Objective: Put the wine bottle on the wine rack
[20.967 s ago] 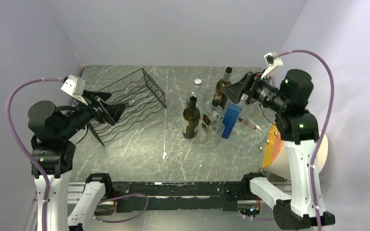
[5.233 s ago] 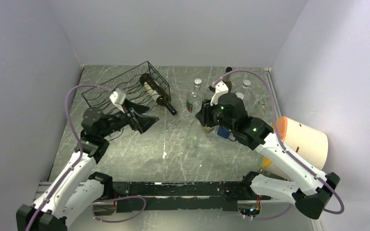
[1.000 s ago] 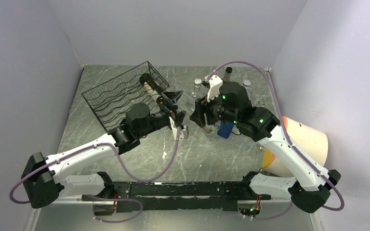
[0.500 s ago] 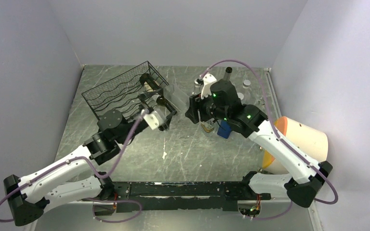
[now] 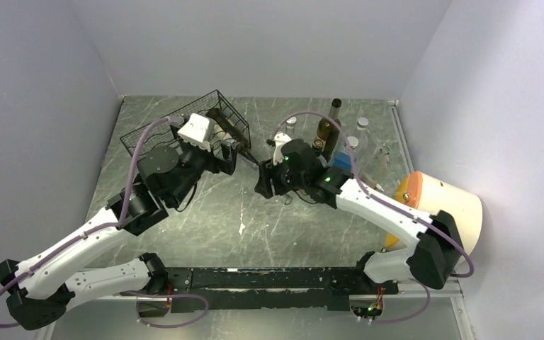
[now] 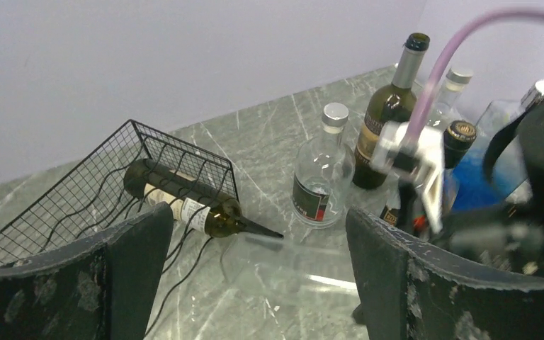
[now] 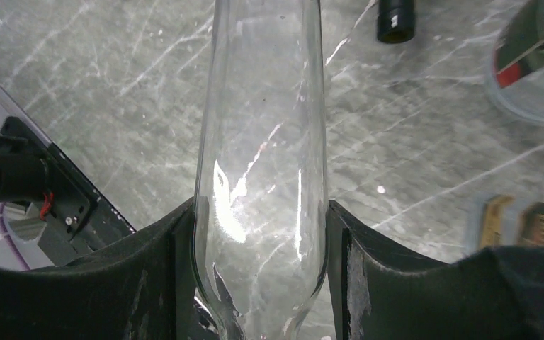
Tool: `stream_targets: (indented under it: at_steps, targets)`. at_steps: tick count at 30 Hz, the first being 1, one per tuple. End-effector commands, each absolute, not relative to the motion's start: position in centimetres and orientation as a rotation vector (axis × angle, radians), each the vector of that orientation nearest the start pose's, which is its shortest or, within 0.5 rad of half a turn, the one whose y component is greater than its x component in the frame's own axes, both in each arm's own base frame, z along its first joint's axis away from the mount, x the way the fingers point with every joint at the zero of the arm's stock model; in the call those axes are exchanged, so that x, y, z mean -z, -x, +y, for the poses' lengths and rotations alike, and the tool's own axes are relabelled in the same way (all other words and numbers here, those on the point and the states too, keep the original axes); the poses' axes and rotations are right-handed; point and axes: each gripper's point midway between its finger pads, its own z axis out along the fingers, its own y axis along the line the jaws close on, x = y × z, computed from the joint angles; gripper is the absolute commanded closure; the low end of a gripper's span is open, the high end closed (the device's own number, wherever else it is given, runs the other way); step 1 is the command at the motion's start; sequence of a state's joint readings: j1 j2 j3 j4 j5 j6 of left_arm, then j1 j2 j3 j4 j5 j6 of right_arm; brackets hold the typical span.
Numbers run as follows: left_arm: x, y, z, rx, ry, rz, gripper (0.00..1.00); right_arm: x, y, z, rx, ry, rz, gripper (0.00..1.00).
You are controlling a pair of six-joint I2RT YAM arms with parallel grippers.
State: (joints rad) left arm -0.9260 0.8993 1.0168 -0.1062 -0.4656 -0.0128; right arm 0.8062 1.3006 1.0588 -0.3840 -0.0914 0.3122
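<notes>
My clear bottle should next go left in the top view, inside the rack to its free space by the green bottle (image 6: 184,205), where my right gripper will release it.
A clear glass wine bottle (image 7: 262,142) is clamped between the black fingers of my right gripper (image 7: 258,212), above the marble table. In the left wrist view this bottle (image 6: 290,273) lies faintly across, just below my left gripper (image 6: 256,216), whose jaws stand wide open and hold nothing. The black wire wine rack (image 5: 149,138) stands at the back left, and a dark green bottle (image 6: 184,205) lies in the wine rack (image 6: 92,205). From above, my left gripper (image 5: 223,159) hovers at the rack's right end. My right gripper (image 5: 262,185) is close beside it. The clear bottle hardly shows there.
Upright bottles cluster at the back right: a dark one (image 5: 328,127), a clear one with a silver cap (image 6: 322,173) and a blue object (image 5: 340,161). A white cylinder with an orange end (image 5: 443,212) lies by the right wall.
My left arm has swung back and to the right, toward the rack's right end. My right arm has moved left and nearer with the clear bottle. My left gripper's jaws are unchanged; my right gripper's have closed on the bottle.
</notes>
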Motion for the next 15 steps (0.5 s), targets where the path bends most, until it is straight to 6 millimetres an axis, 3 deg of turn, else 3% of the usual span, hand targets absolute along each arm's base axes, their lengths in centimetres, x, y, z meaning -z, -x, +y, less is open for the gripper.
stream_targets:
  at_steps: [1, 7, 15]
  targets:
    - [-37.0, -25.7, -20.7, 0.387, -0.265, 1.626, 0.05, -20.4, -25.4, 33.6, -0.803, 0.564, 2.040, 1.00]
    - [-36.7, -25.8, -21.0, 0.368, -0.294, 1.658, 0.05, -17.8, -25.6, 36.9, -0.763, 0.578, 2.024, 1.00]
    - [-36.7, -25.7, -21.4, 0.380, -0.297, 1.689, 0.05, -16.2, -27.1, 40.1, -0.778, 0.569, 2.000, 1.00]
